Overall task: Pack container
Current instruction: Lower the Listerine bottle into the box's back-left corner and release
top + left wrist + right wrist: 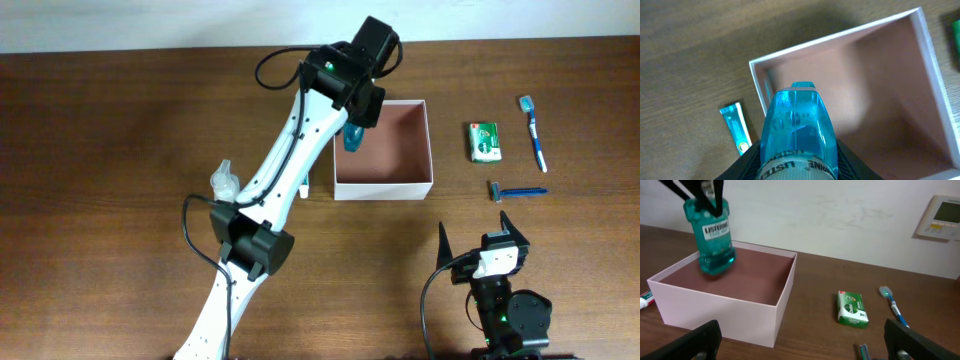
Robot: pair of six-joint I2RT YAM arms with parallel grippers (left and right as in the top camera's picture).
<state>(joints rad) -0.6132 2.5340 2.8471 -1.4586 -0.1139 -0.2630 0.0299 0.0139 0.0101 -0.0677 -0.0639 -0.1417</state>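
Note:
The mouthwash bottle's base still hangs high, so my left gripper needs to lower it to the box's bottom beside the box's side (346, 162) (781, 80) by the toothpaste tube and release it.
The container (384, 188) is a square white-walled box with a reddish-brown inside; it also shows in the left wrist view (920, 30) and the right wrist view (730, 312). My left gripper (352, 118) is shut on a teal Listerine mouthwash bottle (351, 137), (796, 130), (710, 235) and holds it upright over the box's left side, its base just inside the rim. My right gripper (478, 232) is open and empty near the table's front edge, its fingers (802, 340) spread wide.
A green Dettol soap packet (484, 141) (852, 309), a blue toothbrush (533, 132) (892, 306) and a blue razor (517, 190) lie right of the box. A toothpaste tube (736, 126) lies left of it. A clear plastic item (225, 180) lies at the left.

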